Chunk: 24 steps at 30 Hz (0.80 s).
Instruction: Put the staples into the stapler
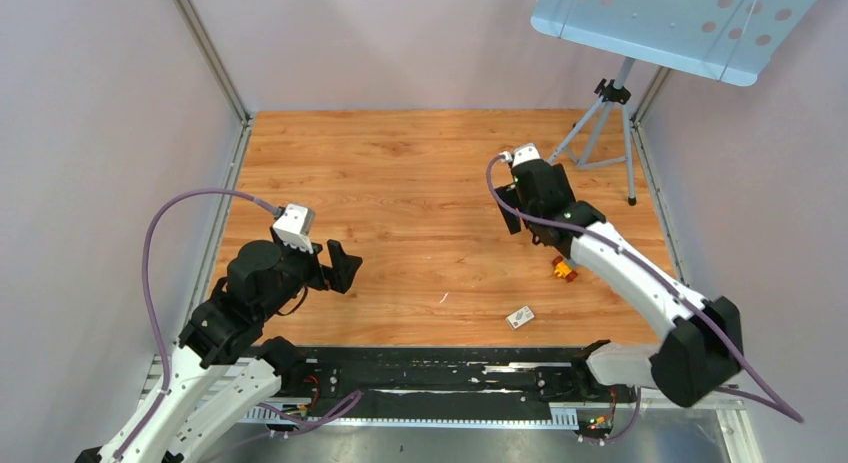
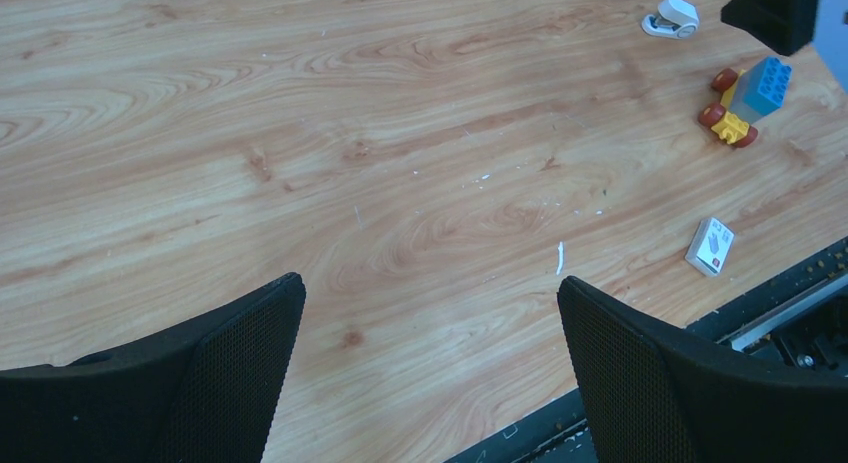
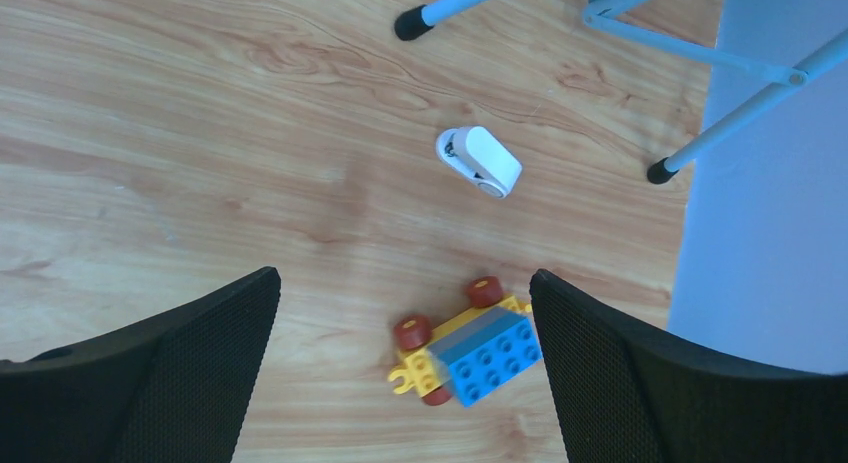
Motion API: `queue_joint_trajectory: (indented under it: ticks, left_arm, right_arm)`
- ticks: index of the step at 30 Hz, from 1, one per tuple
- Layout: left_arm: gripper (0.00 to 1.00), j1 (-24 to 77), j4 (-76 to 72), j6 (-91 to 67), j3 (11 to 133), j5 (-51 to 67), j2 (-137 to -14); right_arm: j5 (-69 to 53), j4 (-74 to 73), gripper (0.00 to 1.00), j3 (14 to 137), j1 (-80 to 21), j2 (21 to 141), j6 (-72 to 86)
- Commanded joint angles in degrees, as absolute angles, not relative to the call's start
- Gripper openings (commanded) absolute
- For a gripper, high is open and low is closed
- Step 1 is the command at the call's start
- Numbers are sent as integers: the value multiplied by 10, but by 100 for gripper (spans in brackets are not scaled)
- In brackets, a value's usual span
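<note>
My right gripper lowers next and turns its fingers to straddle the stapler's white body (image 3: pixel 488 160) below them, since it sits slanted in the wrist view.
The stapler (image 3: pixel 480 161), small and white with a silver end, lies on the wooden table ahead of my right gripper (image 3: pixel 405 275). It also shows far off in the left wrist view (image 2: pixel 672 16). In the top view it is hidden under the right arm. My right gripper (image 1: pixel 530 226) is open and empty above the table. My left gripper (image 1: pixel 340 268) is open and empty over bare wood at the left, jaws wide apart in its wrist view (image 2: pixel 428 283). No grey staple block is in view.
A yellow-and-blue toy car (image 3: pixel 468 345) sits just under the right jaws; it also shows in the top view (image 1: pixel 563 270). A small white box with a grey mark (image 1: pixel 520 317) lies near the front edge. Tripod legs (image 1: pixel 600 143) stand at the back right.
</note>
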<state>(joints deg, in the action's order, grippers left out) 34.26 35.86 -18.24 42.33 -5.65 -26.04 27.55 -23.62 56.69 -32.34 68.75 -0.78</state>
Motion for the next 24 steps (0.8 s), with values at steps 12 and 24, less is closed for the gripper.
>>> queue_joint_trajectory:
  ticks: [12,24]
  left_arm:
    - [100,341,348,-183,428,-33,-271]
    - [100,341,349,-183,429,-36,-276]
  right_arm:
    - [130,-365,58,780,-136,978,-178]
    - [93,-451,61,871,-80,1111,-242]
